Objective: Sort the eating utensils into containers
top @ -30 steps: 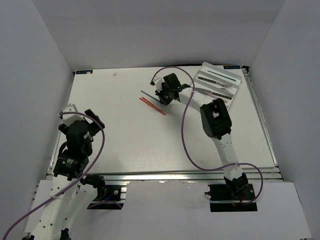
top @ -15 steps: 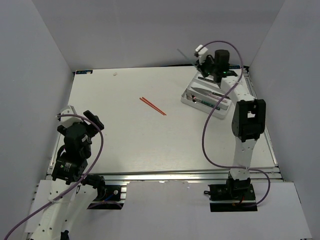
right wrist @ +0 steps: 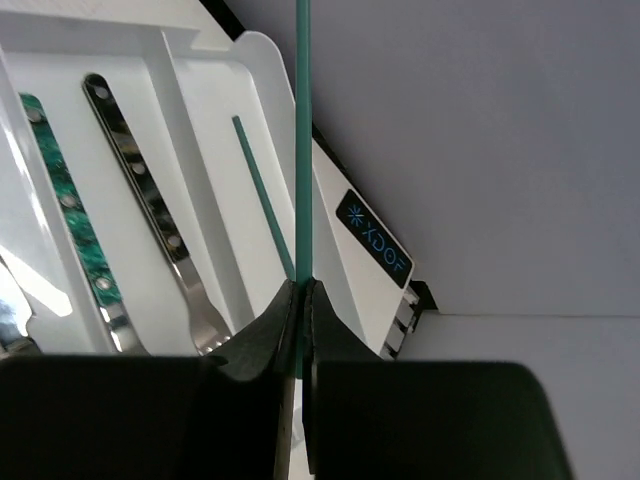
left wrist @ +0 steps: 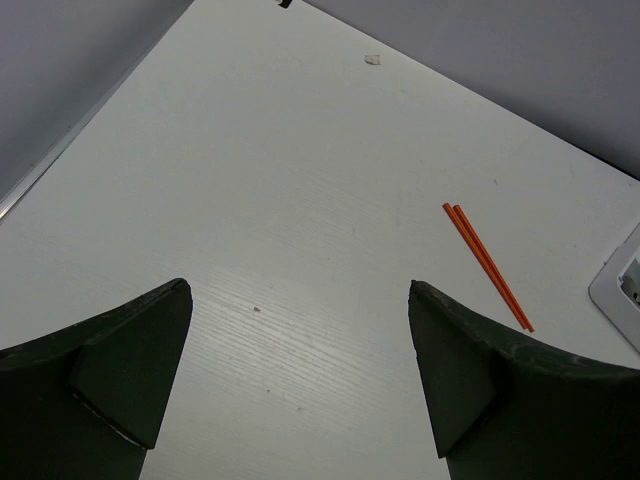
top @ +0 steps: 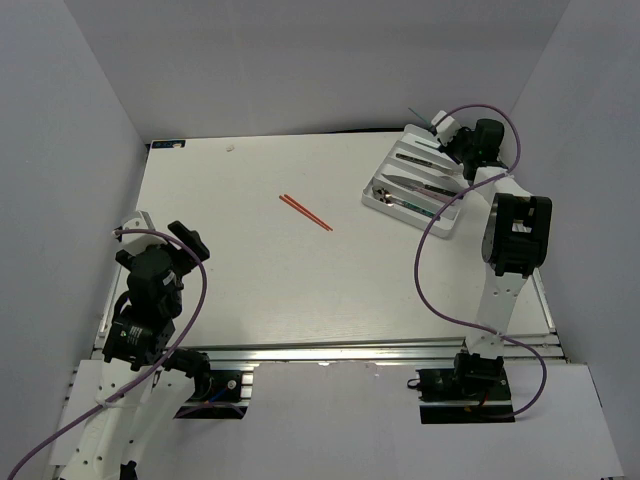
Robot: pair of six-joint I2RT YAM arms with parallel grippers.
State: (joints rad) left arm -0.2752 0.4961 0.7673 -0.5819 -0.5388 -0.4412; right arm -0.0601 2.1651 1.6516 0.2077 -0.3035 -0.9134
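Note:
I should next lower the chopstick that my right gripper holds toward the tray's outer slot [top: 426,142], beside the other green chopstick.
My right gripper [top: 452,138] is shut on a dark green chopstick [right wrist: 303,140], held above the far right edge of the white cutlery tray [top: 400,210]. In the right wrist view the gripper [right wrist: 303,290] pinches the stick upright over the tray's outer slot [right wrist: 215,95]. A second green chopstick [right wrist: 262,195] lies in that slot. A fork [right wrist: 150,200] and a green-handled utensil [right wrist: 65,190] lie in neighbouring slots. Two red-orange chopsticks [top: 305,211] lie side by side mid-table, also in the left wrist view [left wrist: 487,265]. My left gripper [top: 165,235] is open and empty [left wrist: 300,290] at the near left.
Grey walls close in the table on three sides. A small white scrap [top: 231,147] lies at the far left of the table. A tray corner [left wrist: 620,290] shows at the right edge of the left wrist view.
My right arm has swung from beside the red chopsticks to the tray at the back right, carrying the green chopstick. The tray has stayed in the same place. The left arm barely moved.

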